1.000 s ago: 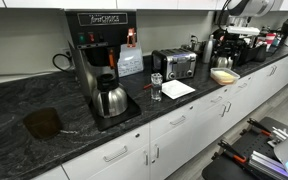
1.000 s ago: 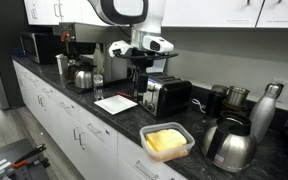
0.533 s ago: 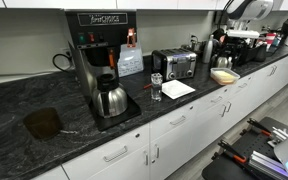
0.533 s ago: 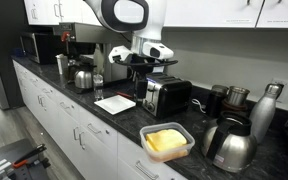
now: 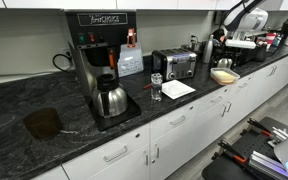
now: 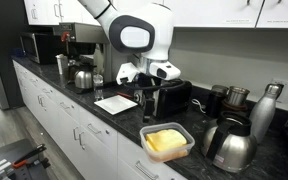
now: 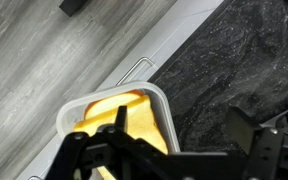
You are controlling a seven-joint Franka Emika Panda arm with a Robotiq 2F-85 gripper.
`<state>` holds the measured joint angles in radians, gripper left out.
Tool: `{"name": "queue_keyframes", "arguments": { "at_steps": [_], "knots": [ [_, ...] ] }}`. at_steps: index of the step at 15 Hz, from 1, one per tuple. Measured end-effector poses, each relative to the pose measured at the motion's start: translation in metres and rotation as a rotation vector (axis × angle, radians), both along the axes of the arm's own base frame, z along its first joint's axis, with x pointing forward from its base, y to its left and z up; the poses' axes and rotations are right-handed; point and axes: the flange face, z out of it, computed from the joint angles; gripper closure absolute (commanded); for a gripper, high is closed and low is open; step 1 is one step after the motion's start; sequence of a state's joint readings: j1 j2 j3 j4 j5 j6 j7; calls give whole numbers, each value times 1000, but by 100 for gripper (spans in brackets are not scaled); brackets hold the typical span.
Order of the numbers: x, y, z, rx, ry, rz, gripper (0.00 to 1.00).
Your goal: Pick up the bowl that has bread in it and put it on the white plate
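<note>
The bowl's rim beside the bare counter is below the opening between my gripper's fingers, with bread (image 7: 102, 118) on one side. I should next lower my gripper over the bowl's rim and keep its fingers open.
The bowl (image 6: 166, 141) is shallow and pale with rounded corners and stands near the counter's front edge; it also shows in an exterior view (image 5: 224, 75). Pale yellow bread (image 7: 102, 118) fills it. The flat white plate (image 5: 177, 89) lies in front of the toaster, also seen in an exterior view (image 6: 115, 104). My gripper (image 7: 184, 125) is open and hovers low over the bowl (image 7: 162, 105). One finger is above the bread and the other above the bare counter, with the bowl's rim between them. The gripper also shows in both exterior views (image 6: 150, 106) (image 5: 225, 57).
A black toaster (image 5: 175, 65) stands behind the plate. A coffee machine (image 5: 102, 45) with a steel carafe (image 5: 110, 99) is further along. A glass (image 5: 156, 87) stands by the plate. Steel jugs (image 6: 231, 145) and a bottle (image 6: 268, 108) stand beyond the bowl.
The arm has shifted a little sideways and come down over the bowl. The bowl and plate have not moved.
</note>
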<state>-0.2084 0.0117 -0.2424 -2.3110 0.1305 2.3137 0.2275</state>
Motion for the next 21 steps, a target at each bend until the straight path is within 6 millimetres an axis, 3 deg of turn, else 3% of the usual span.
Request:
{"name": "queue_keyframes", "arguments": {
  "at_steps": [6, 10, 15, 17, 18, 19, 21],
  "knots": [
    [16, -10, -42, -3, 18, 38, 0],
    [33, -22, -57, -24, 24, 63, 0],
    [50, -25, -70, -31, 35, 105, 30],
    [53, -22, -69, -29, 35, 114, 33],
    [56, -20, -66, -29, 33, 120, 30],
    [58, -18, -60, -35, 30, 129, 36],
    [61, -10, -43, -50, 20, 143, 37]
  ]
}}
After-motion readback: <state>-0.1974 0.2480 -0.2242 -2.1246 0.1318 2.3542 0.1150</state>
